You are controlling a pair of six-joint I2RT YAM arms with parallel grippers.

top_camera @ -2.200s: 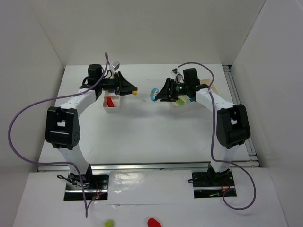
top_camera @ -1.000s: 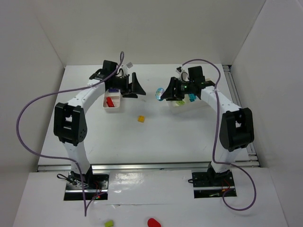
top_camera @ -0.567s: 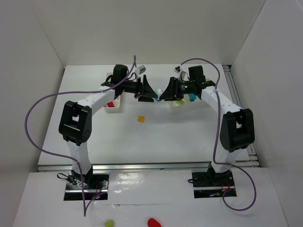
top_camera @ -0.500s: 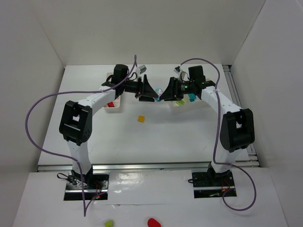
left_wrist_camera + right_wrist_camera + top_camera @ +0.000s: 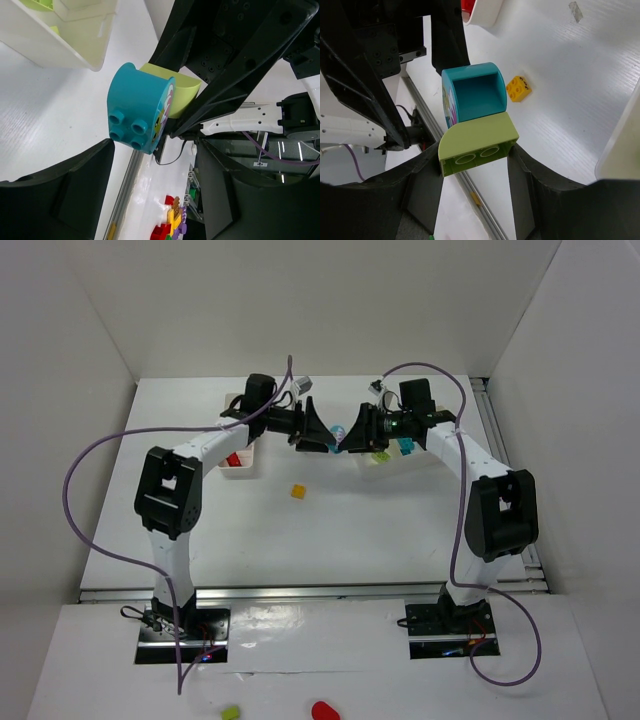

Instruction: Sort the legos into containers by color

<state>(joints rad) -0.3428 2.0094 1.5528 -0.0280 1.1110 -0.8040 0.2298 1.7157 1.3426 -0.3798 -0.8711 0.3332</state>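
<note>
The robot's right gripper will next move toward the right in the top view, tip downward over the section holding matching green legos below it, and let go.
My right gripper (image 5: 475, 151) is shut on a lime green lego (image 5: 477, 142) that has a cyan lego (image 5: 472, 97) stacked on its far end. In the top view this stack (image 5: 337, 430) hangs above the table between both grippers. My left gripper (image 5: 155, 150) faces it, open, with the cyan lego (image 5: 135, 112) just beyond its fingertips and touching neither finger. A yellow lego (image 5: 298, 492) lies loose on the table. The left container (image 5: 240, 472) holds a red lego (image 5: 232, 459). The right container (image 5: 372, 466) holds green and cyan legos.
The two arms meet head-on at the back middle of the table, fingertips nearly touching. A purple cable loops out to the left of the left arm. A green piece and a red piece lie on the front ledge, off the table.
The yellow lego left my left gripper and now lies on the table. My left arm swung right from its container to the stack. The right arm holds still.
</note>
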